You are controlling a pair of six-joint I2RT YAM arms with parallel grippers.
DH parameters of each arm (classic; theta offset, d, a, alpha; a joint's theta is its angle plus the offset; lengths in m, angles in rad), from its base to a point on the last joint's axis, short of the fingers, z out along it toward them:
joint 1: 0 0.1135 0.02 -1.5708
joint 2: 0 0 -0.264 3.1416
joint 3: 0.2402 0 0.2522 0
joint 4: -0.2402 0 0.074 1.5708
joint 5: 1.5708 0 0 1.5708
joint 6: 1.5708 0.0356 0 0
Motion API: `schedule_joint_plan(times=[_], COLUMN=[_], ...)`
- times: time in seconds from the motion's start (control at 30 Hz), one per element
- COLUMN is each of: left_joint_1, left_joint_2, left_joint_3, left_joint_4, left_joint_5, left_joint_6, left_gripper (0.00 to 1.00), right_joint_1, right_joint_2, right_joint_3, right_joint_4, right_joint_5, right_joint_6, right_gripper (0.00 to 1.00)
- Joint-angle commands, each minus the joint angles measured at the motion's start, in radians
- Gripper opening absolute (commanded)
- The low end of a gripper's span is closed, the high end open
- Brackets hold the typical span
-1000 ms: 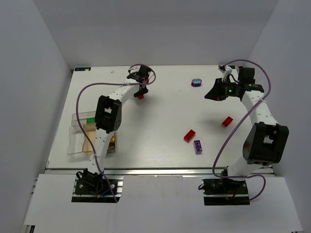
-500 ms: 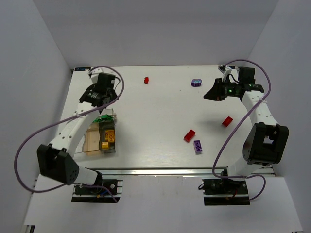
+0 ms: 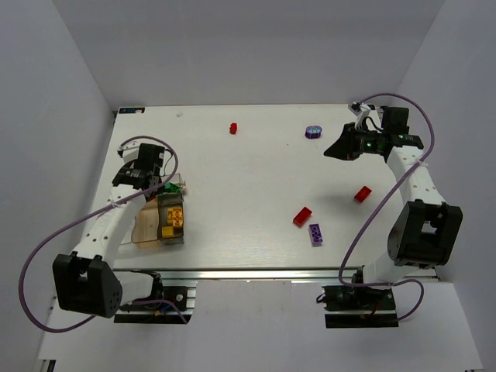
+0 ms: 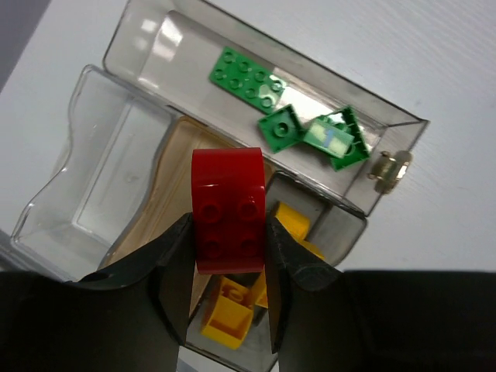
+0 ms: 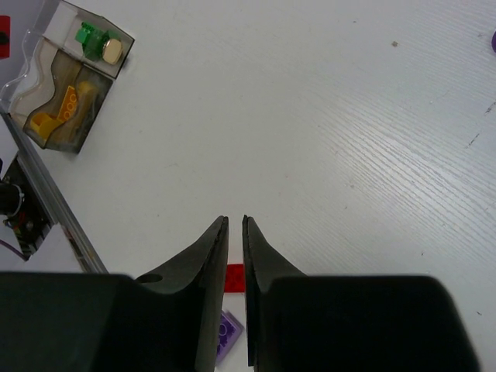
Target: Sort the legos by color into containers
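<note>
Next, my left gripper moves down toward the empty tan bin [image 3: 145,225] and releases the red lego, since yellow and green legos occupy the bins beside it.
My left gripper [image 4: 229,226] is shut on a red lego [image 4: 228,194] and hangs over the containers [image 4: 116,116], above where the tan bin [image 4: 167,186] meets the bin of yellow legos [image 4: 229,314]. Green legos [image 4: 248,77] lie in the far bin. In the top view that gripper [image 3: 160,184] sits at the far end of the containers [image 3: 147,232]. My right gripper [image 3: 335,152] hovers at the far right, its jaws [image 5: 235,220] a narrow slit apart and empty. Loose on the table are red legos [image 3: 233,128] [image 3: 363,194] [image 3: 302,216] and a purple lego [image 3: 315,233].
A rounded purple multicoloured piece [image 3: 313,131] lies at the far edge, left of my right gripper. A clear bin [image 4: 93,186] on the containers' left side holds nothing. The containers stand near the table's front left edge [image 3: 101,267].
My left arm has swung back from the far middle of the table to above the containers, carrying the red lego. My right gripper's jaws have parted slightly; that arm has barely shifted.
</note>
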Motion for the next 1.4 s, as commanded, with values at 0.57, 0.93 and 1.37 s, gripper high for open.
schedule_joint_plan(times=[0.57,0.93,1.37], left_joint_1=[0.074,0.074,0.054], left_joint_2=[-0.009,-0.044,-0.388], left_joint_3=[-0.099,-0.064,-0.35], left_joint_4=[-0.105,-0.106,0.565], left_joint_5=[0.023,0.029,1.051], left_joint_6=[-0.125,-0.112,0.267], left_gripper=[0.5,0.7,0.69], right_joint_1=[-0.001,0.007,0.281], right_joint_2=[-0.023,0.003,0.134], right_joint_3=[0.039,0.048,0.027], right_joint_4=[-0.04,-0.105,-0.44], right_joint_5=[-0.085,-0.092,0.289], right_joint_6=[-0.061,-0.14,-0.956], right_gripper=[0.43,0.51,0.89])
